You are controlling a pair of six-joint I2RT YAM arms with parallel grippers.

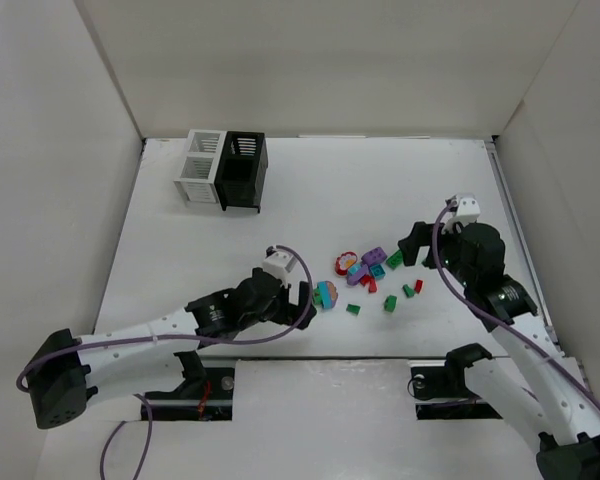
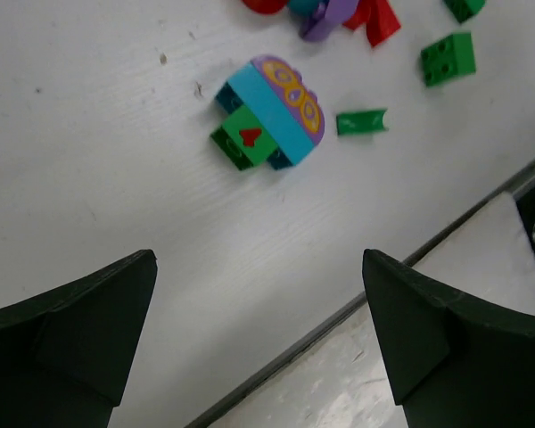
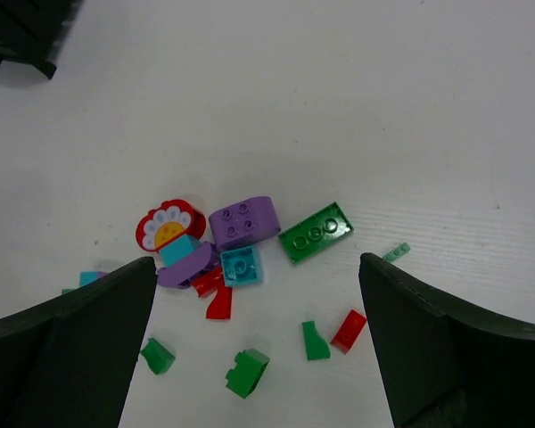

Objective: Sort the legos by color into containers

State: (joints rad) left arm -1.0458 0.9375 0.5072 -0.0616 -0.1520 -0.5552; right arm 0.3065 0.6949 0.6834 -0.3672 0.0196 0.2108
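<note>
The left gripper needs to move down and to its right in the top view, turning so its fingers go around the stack's protruding green brick (image 1: 317, 298) (image 2: 244, 138) below.
The legos lie loose in a small pile (image 1: 372, 272) at the table's middle. In the right wrist view I see a purple brick (image 3: 243, 221), a green plate (image 3: 315, 233), a red flower piece (image 3: 168, 225), a teal brick (image 3: 241, 266) and small red and green bits. My right gripper (image 3: 257, 264) is open and empty above them. My left gripper (image 2: 259, 267) is open and empty, short of a stacked teal, purple and green piece (image 2: 269, 113). The white container (image 1: 202, 165) and the black container (image 1: 242, 170) stand joined at the far left.
White walls (image 1: 70, 180) close in the table on three sides. The table's front edge (image 2: 339, 312) runs just under my left gripper. The arm bases and mounting plates (image 1: 320, 390) sit along the near edge. A corner of the black container (image 3: 18, 31) shows top left in the right wrist view.
</note>
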